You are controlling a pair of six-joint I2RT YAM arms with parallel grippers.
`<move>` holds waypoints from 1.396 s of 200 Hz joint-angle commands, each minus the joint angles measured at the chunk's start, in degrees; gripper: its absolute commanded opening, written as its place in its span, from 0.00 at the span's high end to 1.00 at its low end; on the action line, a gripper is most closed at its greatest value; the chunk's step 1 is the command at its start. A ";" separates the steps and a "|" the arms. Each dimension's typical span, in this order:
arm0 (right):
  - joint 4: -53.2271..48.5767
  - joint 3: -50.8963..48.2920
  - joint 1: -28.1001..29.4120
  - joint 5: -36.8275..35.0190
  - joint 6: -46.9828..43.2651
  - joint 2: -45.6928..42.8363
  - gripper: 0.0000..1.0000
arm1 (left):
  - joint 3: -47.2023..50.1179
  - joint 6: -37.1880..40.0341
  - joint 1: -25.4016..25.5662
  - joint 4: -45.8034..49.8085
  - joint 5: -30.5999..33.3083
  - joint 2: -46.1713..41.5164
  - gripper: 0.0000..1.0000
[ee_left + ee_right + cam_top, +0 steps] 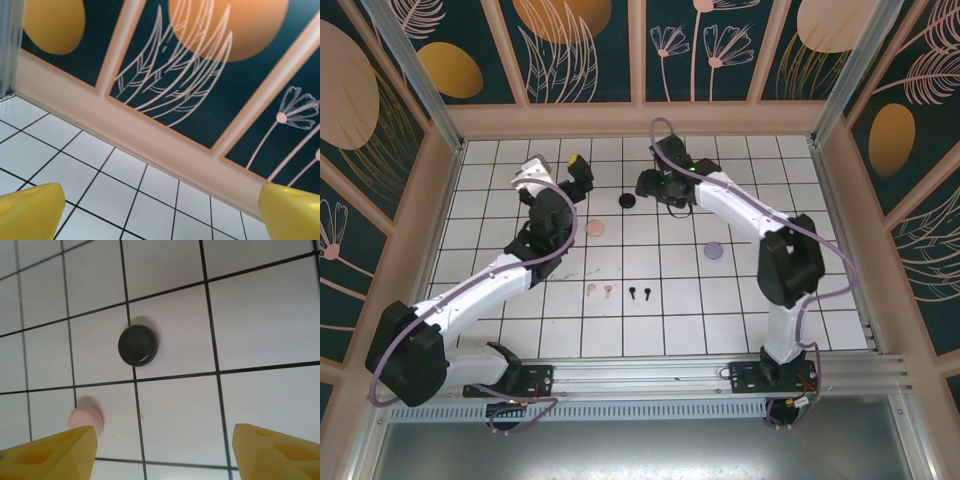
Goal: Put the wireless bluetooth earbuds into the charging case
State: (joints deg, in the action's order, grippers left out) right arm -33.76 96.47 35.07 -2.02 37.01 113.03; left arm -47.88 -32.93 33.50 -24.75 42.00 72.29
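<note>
The black case (628,201) (137,345) is below my gripper's fingers, on the side toward the pink case, so my right gripper will next move down and across to straddle it.
Two pink earbuds (599,291) and two black earbuds (640,293) lie side by side on the white tiled floor near the middle front. A black charging case (628,201) (137,345) sits further back. A pink case (595,228) (86,419) lies near it and a lavender case (714,249) lies to the right. My right gripper (650,186) (165,440) hovers open just right of the black case, with nothing between its yellow fingers (280,452). My left gripper (577,170) (160,200) is open and empty, raised left of the cases and facing the back wall.
A low peach wall (165,145) with dark floral panels rings the tiled floor (740,300). The arms' bases stand on a metal rail (650,378) at the near edge. The left arm reaches diagonally over the left half of the floor.
</note>
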 commanded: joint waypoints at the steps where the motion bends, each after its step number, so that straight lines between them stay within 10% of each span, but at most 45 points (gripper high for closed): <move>1: -3.34 6.72 1.00 -2.27 3.19 5.89 0.27 | 1.49 -4.43 -1.99 2.43 -5.46 -1.42 0.01; 66: -8.93 29.77 3.68 -6.83 -10.61 25.57 0.26 | 3.05 -9.96 -7.94 4.33 -13.07 -2.37 0.01; 212: -4.53 33.09 3.59 -7.55 -18.99 34.84 0.29 | 3.98 -10.66 -9.68 2.25 -15.66 -1.67 0.01; 279: -3.52 30.90 4.44 -7.66 -20.93 34.25 0.55 | 3.76 -10.89 -9.68 1.81 -16.84 -0.56 0.01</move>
State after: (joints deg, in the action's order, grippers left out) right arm -38.30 128.11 38.63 -10.07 16.97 146.32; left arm -44.38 -43.22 24.14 -20.80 26.26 71.22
